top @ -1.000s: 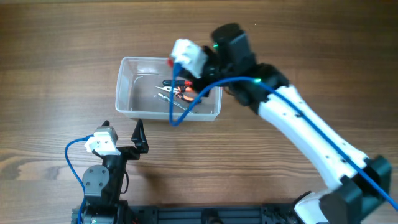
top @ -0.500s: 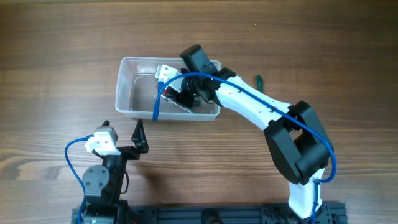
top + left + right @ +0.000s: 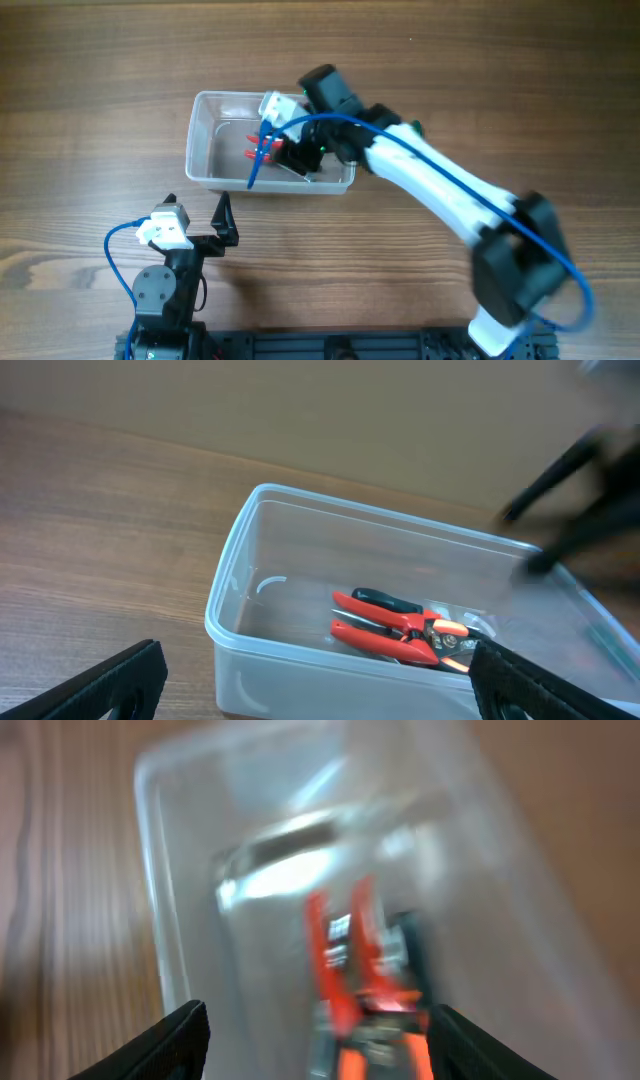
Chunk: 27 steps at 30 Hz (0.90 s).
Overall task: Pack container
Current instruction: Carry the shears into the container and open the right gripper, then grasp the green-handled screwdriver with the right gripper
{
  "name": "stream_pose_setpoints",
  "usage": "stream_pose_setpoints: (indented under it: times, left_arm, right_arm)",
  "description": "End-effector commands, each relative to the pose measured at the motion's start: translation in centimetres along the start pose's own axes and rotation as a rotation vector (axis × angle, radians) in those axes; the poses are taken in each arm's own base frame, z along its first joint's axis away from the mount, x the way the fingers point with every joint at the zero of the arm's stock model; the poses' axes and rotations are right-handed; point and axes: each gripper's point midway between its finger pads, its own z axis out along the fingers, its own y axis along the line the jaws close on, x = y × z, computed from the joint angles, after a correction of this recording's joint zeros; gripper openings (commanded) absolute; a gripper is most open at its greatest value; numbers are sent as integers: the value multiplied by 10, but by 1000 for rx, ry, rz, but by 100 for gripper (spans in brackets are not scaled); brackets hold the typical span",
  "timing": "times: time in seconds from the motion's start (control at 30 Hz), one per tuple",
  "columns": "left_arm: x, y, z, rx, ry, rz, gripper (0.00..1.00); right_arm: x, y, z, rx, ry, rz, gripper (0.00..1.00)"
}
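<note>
My right gripper rises from the pliers (image 3: 256,152) next, then crosses and lowers to the green handle of the tool outside the tub.
The clear container (image 3: 218,135) stands left of the table's middle. Red-handled pliers (image 3: 256,152) lie on its floor, also in the left wrist view as pliers (image 3: 390,626) inside the container (image 3: 300,660). My right gripper (image 3: 287,157) rises away above the tub. In the blurred right wrist view the right gripper (image 3: 320,1045) is open, its fingers (image 3: 172,1040) wide apart on either side of the pliers (image 3: 350,960) and not touching them. My left gripper (image 3: 320,685) is open and holds nothing, standing in front of the container's near wall.
A green-handled tool (image 3: 414,128) peeks out behind the right arm, right of the tub. The left arm's base (image 3: 160,290) sits at the near edge. Bare wooden tabletop (image 3: 100,80) surrounds the tub.
The right gripper came down into the container with the pliers and its jaws spread apart, leaving the pliers on the floor. The left arm has stayed still.
</note>
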Motion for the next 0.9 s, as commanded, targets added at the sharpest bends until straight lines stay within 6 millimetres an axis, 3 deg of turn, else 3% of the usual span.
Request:
stream_pose_setpoints:
  times: [0.0,0.07,0.13,0.23,0.37,0.47,0.57,0.67,0.87]
  left_arm:
    - [1,2,0,-9,2,-10,100]
    - [1,2,0,-9,2,-10,100]
    - [1,2,0,-9,2,-10,100]
    - [1,2,0,-9,2,-10,100]
    - [1,2,0,-9,2,-10,100]
    - [1,2,0,-9,2,-10,100]
    - [1,2,0,-9,2,-10,100]
    - [1,2,0,-9,2,-10,100]
    - [1,2,0,-9,2,-10,100]
  right_arm:
    - [-55,-64,-124,434,-148,62,69]
    - [-53,-85,-167,573,-174,125,69]
    - [-38,-103,-197,658,-171,215,68]
    - [3,-120,-211,690,-97,379,68]
    - [98,-136,-190,687,124,682,64]
    - [162,-139,-157,646,282,847,64]
    - [205,-136,-121,552,412,926,64]
    - [230,-134,-100,495,473,976,62]
    - [256,-132,-74,448,537,1009,60]
